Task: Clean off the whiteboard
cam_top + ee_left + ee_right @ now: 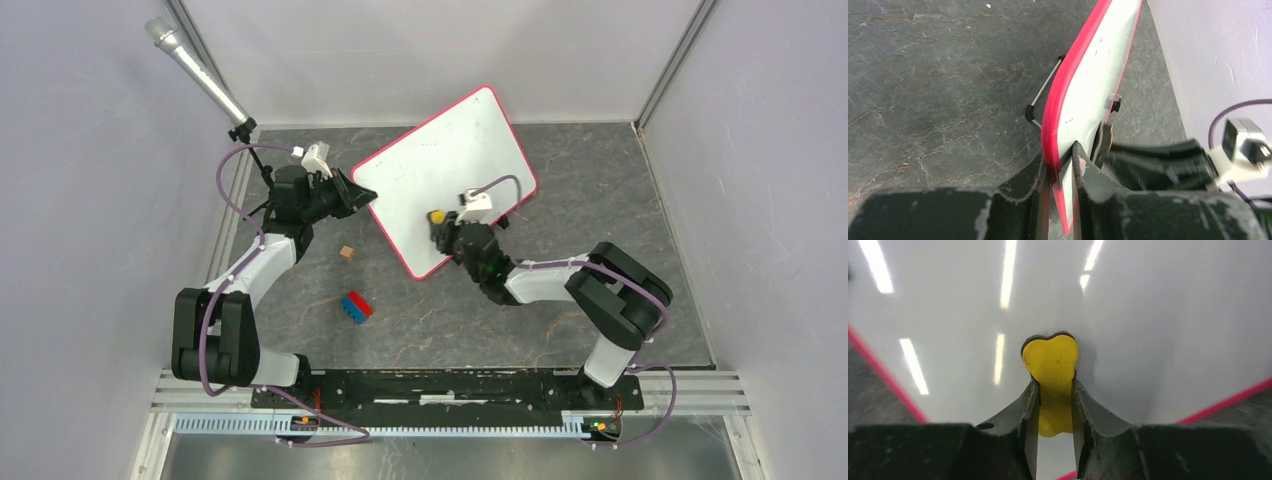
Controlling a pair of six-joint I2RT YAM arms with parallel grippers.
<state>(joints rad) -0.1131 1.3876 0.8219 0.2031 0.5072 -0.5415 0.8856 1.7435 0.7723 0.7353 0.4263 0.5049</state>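
The robot's right gripper will take the eraser (437, 216) back off the board and down, and let go of it on the bare near part of the table, since the board shows only faint marks.
The whiteboard (445, 175), white with a red-pink rim, lies tilted at the table's back middle. My left gripper (362, 197) is shut on the board's left corner; in the left wrist view the rim (1058, 100) runs between its fingers (1083, 170), with the board (1093, 80) on edge. My right gripper (440, 226) is shut on a yellow eraser (437, 216) with a black underside and presses it on the board's near part. In the right wrist view the eraser (1050, 375) sits between the fingers against the white board (1148, 330). I see only faint marks on the board.
A small brown cube (346, 252) and a blue-and-red block (355, 306) lie on the dark table (600, 190) left of the board. A microphone (195, 70) on a stand rises at the back left. A black clip foot (1029, 112) with a wire shows behind the board. Walls close three sides.
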